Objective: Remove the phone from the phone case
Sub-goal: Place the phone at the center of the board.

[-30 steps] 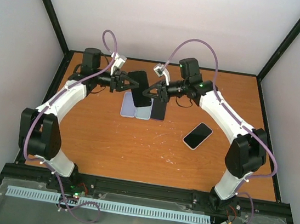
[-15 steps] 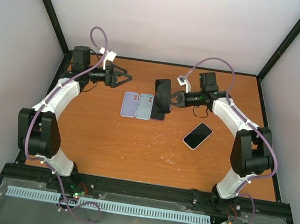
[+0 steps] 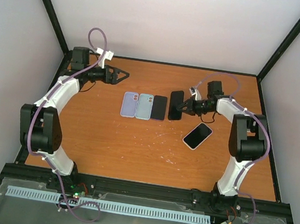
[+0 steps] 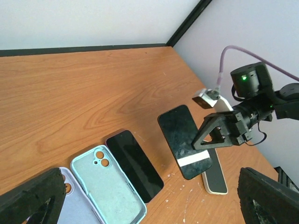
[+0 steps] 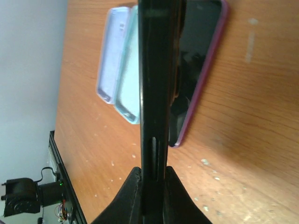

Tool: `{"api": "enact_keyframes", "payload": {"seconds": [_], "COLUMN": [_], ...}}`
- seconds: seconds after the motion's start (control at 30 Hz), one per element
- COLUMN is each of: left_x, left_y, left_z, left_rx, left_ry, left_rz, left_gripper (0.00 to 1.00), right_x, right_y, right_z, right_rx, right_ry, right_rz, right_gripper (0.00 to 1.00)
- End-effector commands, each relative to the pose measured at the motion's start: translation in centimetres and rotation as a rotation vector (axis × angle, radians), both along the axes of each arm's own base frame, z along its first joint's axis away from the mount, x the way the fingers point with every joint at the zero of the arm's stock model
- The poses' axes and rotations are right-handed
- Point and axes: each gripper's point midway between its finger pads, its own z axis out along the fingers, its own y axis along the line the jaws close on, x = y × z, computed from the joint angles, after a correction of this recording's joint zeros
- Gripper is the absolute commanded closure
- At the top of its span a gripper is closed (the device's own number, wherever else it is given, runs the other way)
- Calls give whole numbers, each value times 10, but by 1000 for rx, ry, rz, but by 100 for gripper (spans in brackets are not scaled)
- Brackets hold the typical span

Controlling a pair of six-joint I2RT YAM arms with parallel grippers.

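My right gripper moves down toward the bare tabletop point(image 3: 167, 112) point(image 5: 229, 91) beside the pink rim below it next, then releases the black phone where the row ends.
My right gripper point(image 3: 180, 105) is shut on a black phone case point(image 3: 176, 104), held on edge just above the table, right of the row of cases. In the left wrist view its dusty black face point(image 4: 183, 140) carries a white strip. In the right wrist view it stands edge-on point(image 5: 156, 70) between the fingers point(image 5: 132, 191), a slot in its side. Whether a phone sits in it I cannot tell. A black phone point(image 3: 159, 107) point(image 4: 134, 165) in a pink rim lies flat on the table. My left gripper point(image 3: 122, 76) is open and empty at the back left.
A lilac case point(image 3: 129, 105) and a light blue case point(image 3: 144, 106) point(image 4: 105, 186) lie hollow side up, left of the black phone. A cream-edged phone point(image 3: 197, 136) point(image 4: 216, 176) lies screen up to the right. Black frame posts border the wooden table point(image 3: 134, 148).
My left gripper opened, let go of the black case and drew back to the left. My right gripper carried the case to the right and lower, past the row.
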Motion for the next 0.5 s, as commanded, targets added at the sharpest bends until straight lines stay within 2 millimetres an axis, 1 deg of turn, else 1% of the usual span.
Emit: {"api": "enact_keyframes", "payload": {"seconds": [0.0, 0.2, 0.3, 0.47], "left_x": [7, 7, 8, 10], "left_y": [6, 8, 8, 8], "left_z": [4, -3, -6, -11], "left_rx": [45, 58, 59, 60], "left_ry": [-25, -12, -4, 8], "left_rz": [24, 23, 23, 20], "left_gripper": [0, 0, 0, 0], "right_x": [14, 25, 28, 35], "right_y": [-2, -8, -7, -5], "right_z": [-8, -40, -49, -57], "right_rx": [9, -14, -8, 8], "right_ry": [42, 123, 158, 201], "right_rz": [-31, -50, -60, -74], "right_gripper": [97, 97, 97, 95]}}
